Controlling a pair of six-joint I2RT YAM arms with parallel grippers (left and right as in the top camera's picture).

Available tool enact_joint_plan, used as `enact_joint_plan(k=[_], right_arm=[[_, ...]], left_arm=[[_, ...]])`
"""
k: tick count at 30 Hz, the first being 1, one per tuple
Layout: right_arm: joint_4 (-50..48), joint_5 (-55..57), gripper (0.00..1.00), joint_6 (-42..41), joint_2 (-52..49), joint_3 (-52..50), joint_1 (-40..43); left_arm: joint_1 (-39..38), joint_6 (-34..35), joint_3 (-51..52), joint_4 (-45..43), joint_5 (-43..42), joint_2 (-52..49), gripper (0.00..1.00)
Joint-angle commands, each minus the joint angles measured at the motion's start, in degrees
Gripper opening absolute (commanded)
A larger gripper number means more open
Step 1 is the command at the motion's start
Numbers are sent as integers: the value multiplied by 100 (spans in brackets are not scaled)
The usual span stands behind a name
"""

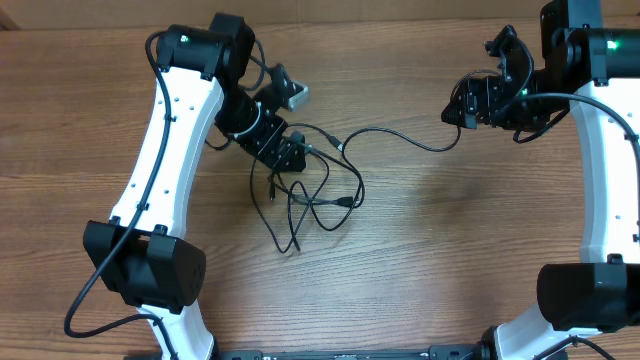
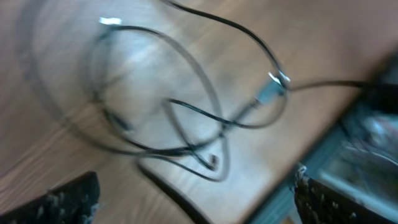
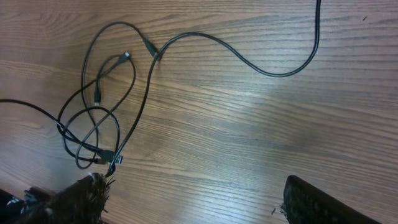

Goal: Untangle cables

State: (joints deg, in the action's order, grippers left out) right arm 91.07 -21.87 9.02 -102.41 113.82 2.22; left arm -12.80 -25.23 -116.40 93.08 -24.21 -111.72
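The crossing cables of the tangle lie below the left gripper, back and to the right in the overhead view, so the left gripper should go down that way onto them.
Several thin black cables [image 1: 310,195] lie in tangled loops on the wooden table, left of the middle. One cable [image 1: 400,137] runs from the tangle to the right, up toward my right gripper [image 1: 468,108]. My left gripper [image 1: 295,158] hangs over the tangle's upper left. The left wrist view is blurred. It shows the loops [image 2: 186,112], a silver-tipped plug [image 2: 273,84] and open, empty fingers [image 2: 196,199]. The right wrist view shows the tangle [image 3: 99,124] and the long cable [image 3: 261,71] leaving the top edge. My right gripper's fingers [image 3: 199,199] are wide open and empty above bare wood.
The wooden table [image 1: 430,250] stretches between the two white arms. Its edge [image 2: 311,162] shows at the lower right of the left wrist view, with a blurred grey-green area beyond it. The arm bases stand at the front corners.
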Motion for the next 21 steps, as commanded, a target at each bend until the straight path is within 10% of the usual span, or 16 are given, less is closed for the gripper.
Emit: enact_joint_plan(k=[1,8,21], right_arm=[[-20,42,89,-22,7,-24,9],[-4,42,89,-22,7,-24,9],[-22,42,90,-20,7,-24,9]], left_arm=[[-15,1790,35,-190,1707,-142,100],[-160,551,407,343,319,-490,99],[-262,1707,1399,317,765,-1226,100]])
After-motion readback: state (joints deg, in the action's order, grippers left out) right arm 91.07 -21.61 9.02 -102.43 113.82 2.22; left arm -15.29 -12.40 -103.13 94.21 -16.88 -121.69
